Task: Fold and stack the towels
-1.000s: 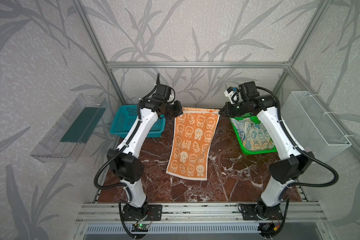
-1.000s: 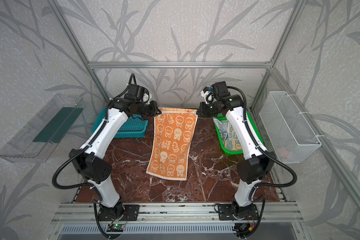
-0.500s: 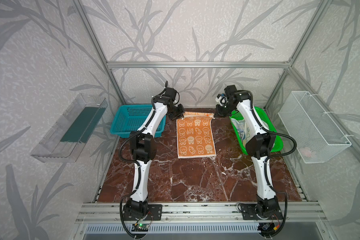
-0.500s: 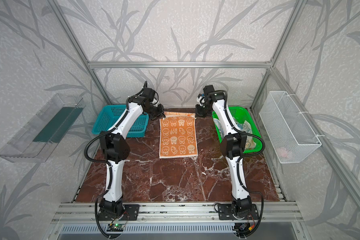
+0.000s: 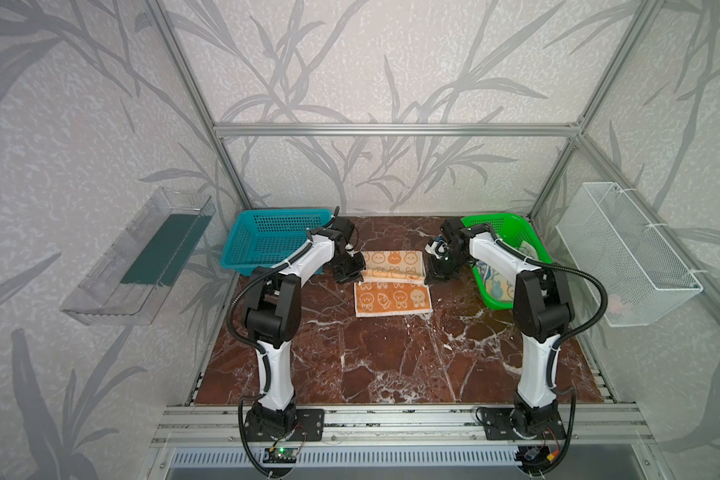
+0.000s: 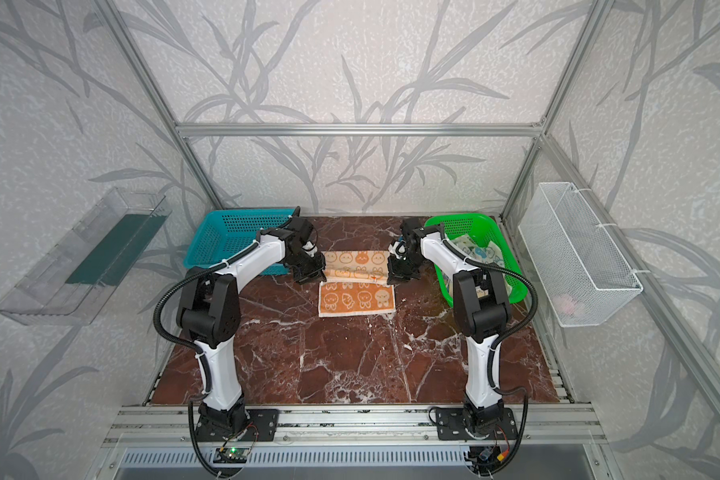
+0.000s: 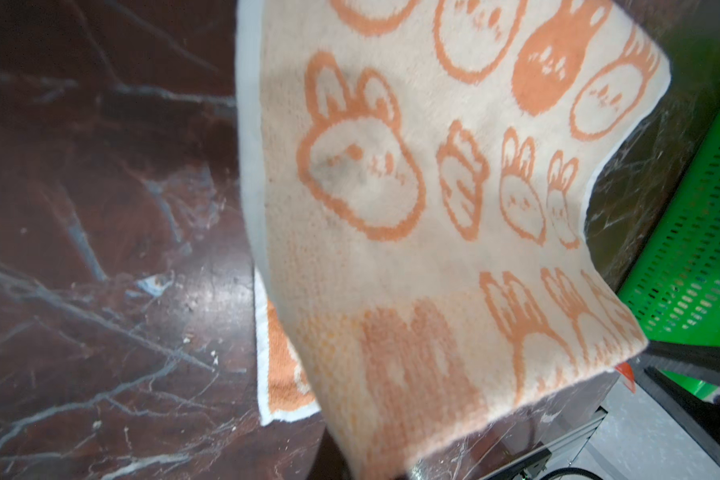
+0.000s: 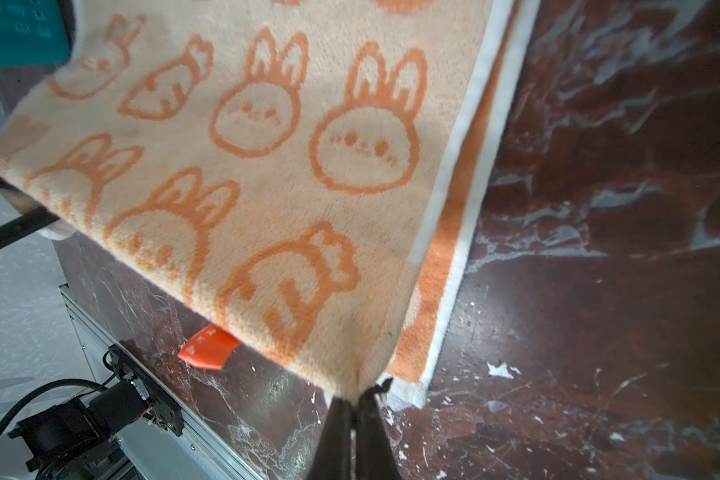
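My right gripper will move back and down toward the towel's near corner [image 5: 428, 310] [image 8: 412, 392] on the green basket's side and let go, because the near half of the towel is still bare.
An orange bunny-print towel [image 5: 391, 300] [image 6: 356, 300] lies on the marble table, its far half lifted and doubled back so the pale underside [image 5: 395, 266] faces up. My left gripper [image 5: 360, 279] [image 6: 324, 279] is shut on the towel's left far corner and my right gripper [image 5: 427, 279] [image 6: 389, 280] on its right far corner, both held low over the towel's middle. In the right wrist view the right gripper [image 8: 354, 399] pinches the corner of the towel [image 8: 267, 166]. In the left wrist view the towel [image 7: 391, 208] covers my fingers. More towels [image 5: 495, 284] [image 6: 474, 249], cream and blue, lie in the green basket.
A green basket [image 5: 495, 218] [image 6: 462, 218] [image 7: 703, 249] stands at the back right and a blue basket [image 5: 275, 241] [image 6: 233, 241] [image 8: 17, 33] at the back left. A clear tray [image 5: 142, 257] and a white wire basket [image 5: 624, 253] hang on the side walls.
The towel went from hanging in the air to lying flat. Both grippers have since drawn its far corners back toward the near edge, turning the pale underside up.
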